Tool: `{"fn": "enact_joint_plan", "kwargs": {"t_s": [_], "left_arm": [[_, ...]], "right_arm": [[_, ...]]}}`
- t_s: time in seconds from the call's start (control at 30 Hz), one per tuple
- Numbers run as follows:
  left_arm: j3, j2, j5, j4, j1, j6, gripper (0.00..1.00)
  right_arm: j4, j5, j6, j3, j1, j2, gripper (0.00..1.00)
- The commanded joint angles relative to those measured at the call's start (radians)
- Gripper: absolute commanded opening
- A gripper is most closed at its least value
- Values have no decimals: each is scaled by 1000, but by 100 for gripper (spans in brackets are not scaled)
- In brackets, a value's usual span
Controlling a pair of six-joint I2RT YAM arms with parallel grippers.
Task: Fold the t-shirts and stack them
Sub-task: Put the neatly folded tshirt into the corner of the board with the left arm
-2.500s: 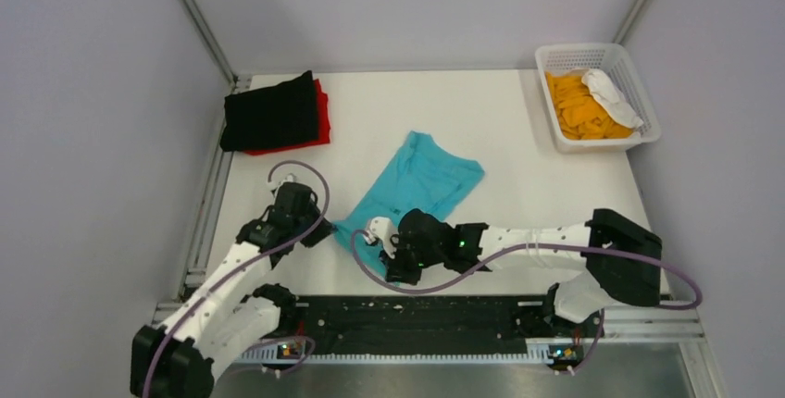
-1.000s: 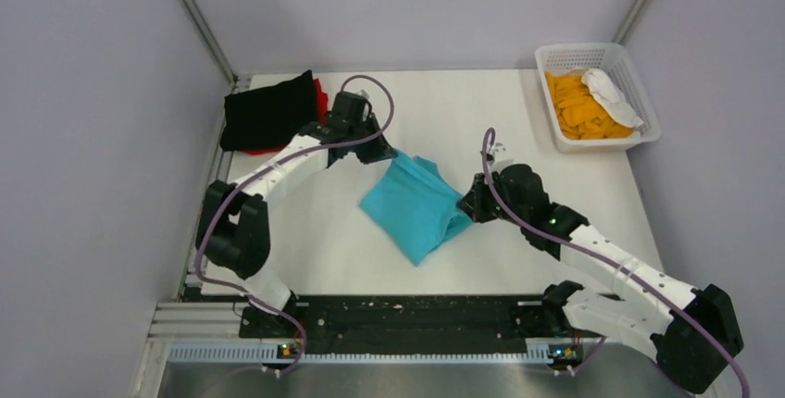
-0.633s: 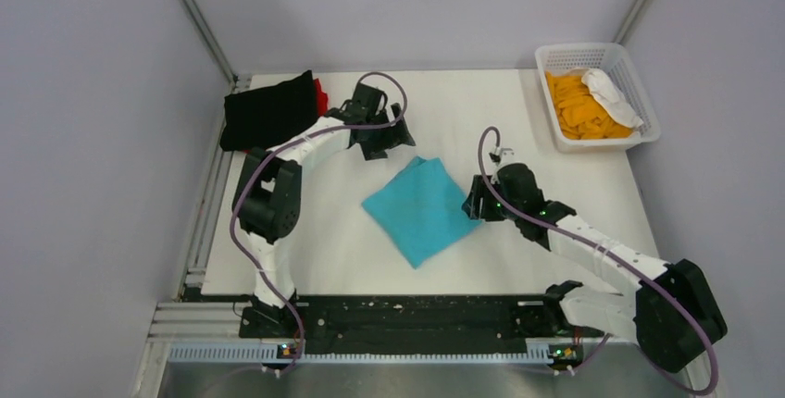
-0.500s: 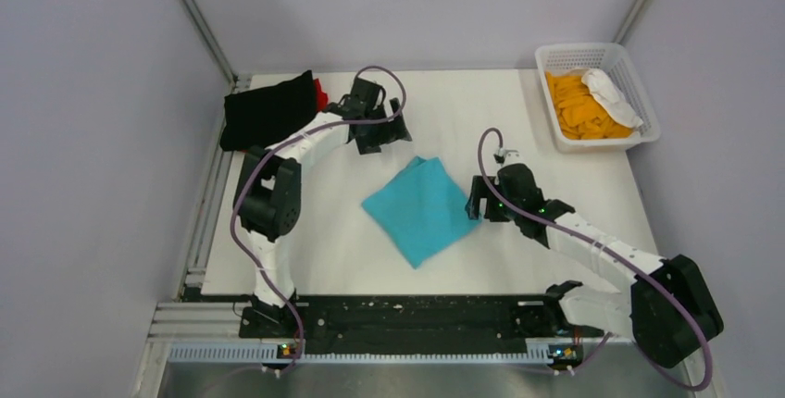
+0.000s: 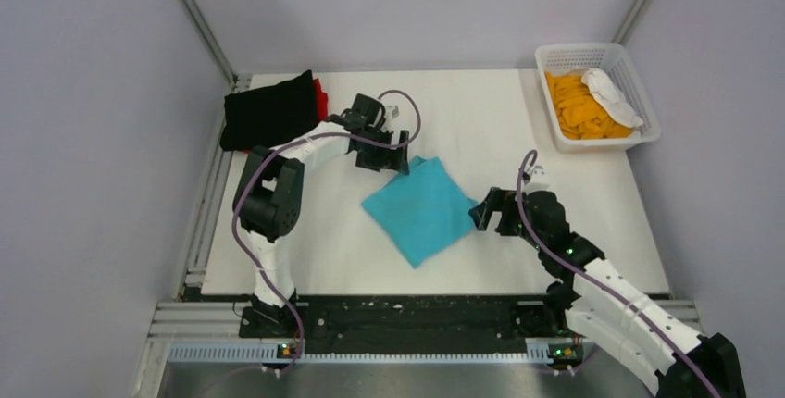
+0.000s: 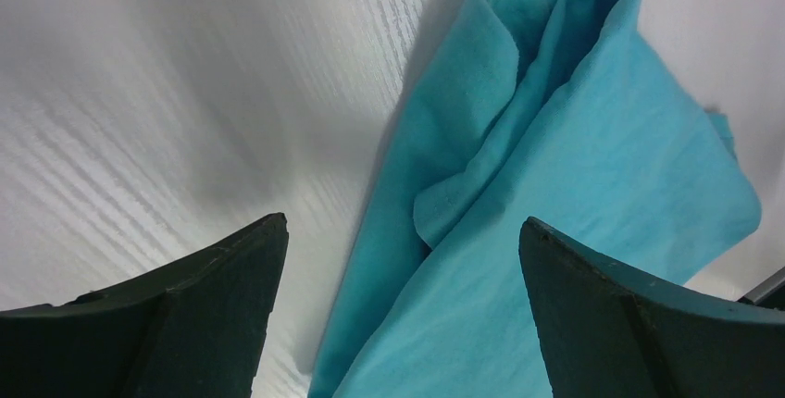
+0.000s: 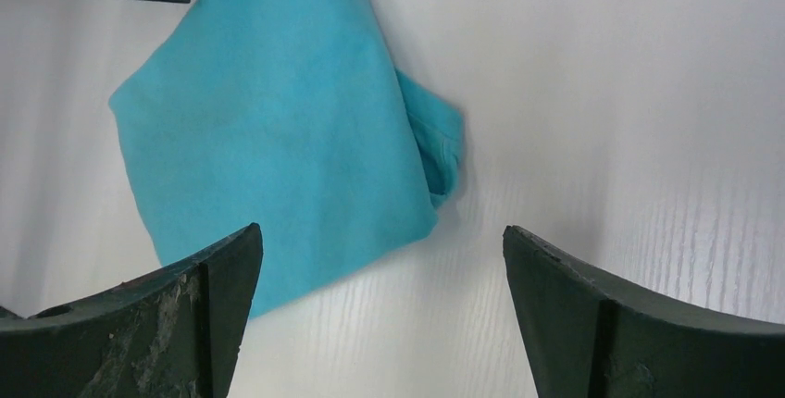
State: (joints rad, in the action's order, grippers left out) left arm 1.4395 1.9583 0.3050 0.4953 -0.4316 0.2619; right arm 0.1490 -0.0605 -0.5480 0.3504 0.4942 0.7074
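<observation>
The t-shirt's loose flap [image 6: 439, 209] lies below and juts from the t-shirt's layered edge, so my left gripper lowers toward the right in the top view onto that flap next.
The turquoise t-shirt [image 5: 421, 210] lies folded into a rough square on the middle of the table, also seen in the left wrist view [image 6: 592, 167] and the right wrist view [image 7: 278, 120]. My left gripper [image 5: 392, 154] [image 6: 403, 227] hangs open over its far left corner, where loose layers overlap. My right gripper [image 5: 484, 215] [image 7: 381, 231] is open just off the shirt's right corner, over bare table. Neither holds anything. A folded black t-shirt [image 5: 270, 111] rests on a red one [image 5: 321, 97] at the back left. Orange t-shirts [image 5: 576, 109] lie in the basket.
The white lattice basket [image 5: 639, 93] stands at the back right and also holds a white cloth [image 5: 613, 94]. White table surface [image 5: 305, 241] shows around the turquoise shirt. Grey walls and metal rails enclose the table on three sides.
Both grippers were shut on the turquoise shirt a second ago and have let go and opened. The shirt now lies flat. The right arm has drawn back toward the near right.
</observation>
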Motion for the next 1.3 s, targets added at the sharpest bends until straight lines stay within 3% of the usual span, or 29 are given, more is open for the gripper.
{"fn": "enact_joint_plan", "kwargs": {"t_s": [0.0, 0.13, 0.33, 0.63, 0.73, 0.83, 0.87, 0.97, 1.1, 1.27], "left_arm": [[-12, 35, 118, -4, -2, -104, 99], [-53, 41, 206, -52, -4, -95, 98], [-116, 34, 134, -68, -41, -83, 90], [-196, 49, -178, -33, -194, 23, 62], [-161, 103, -269, 21, -240, 81, 39], [-120, 147, -349, 55, -261, 138, 5], [-114, 152, -367, 57, -262, 157, 0], [-94, 145, -459, 74, -262, 206, 0], [-34, 107, -751, 150, -256, 291, 0], [19, 63, -810, 125, -173, 287, 0]], "right_arm": [[-57, 56, -18, -23, -8, -47, 99], [-54, 57, -5, -23, -8, -48, 99], [-53, 77, 10, -23, -8, -39, 99], [-43, 65, 34, -26, -8, -42, 99], [-46, 65, 37, -30, -8, -43, 99], [-45, 65, 39, -31, -8, -45, 99], [-44, 64, 40, -33, -8, -48, 99], [-32, 30, 42, -37, -8, -61, 99], [-7, -10, 43, -38, -8, -84, 99], [14, -51, 46, -41, -8, -115, 99]]}}
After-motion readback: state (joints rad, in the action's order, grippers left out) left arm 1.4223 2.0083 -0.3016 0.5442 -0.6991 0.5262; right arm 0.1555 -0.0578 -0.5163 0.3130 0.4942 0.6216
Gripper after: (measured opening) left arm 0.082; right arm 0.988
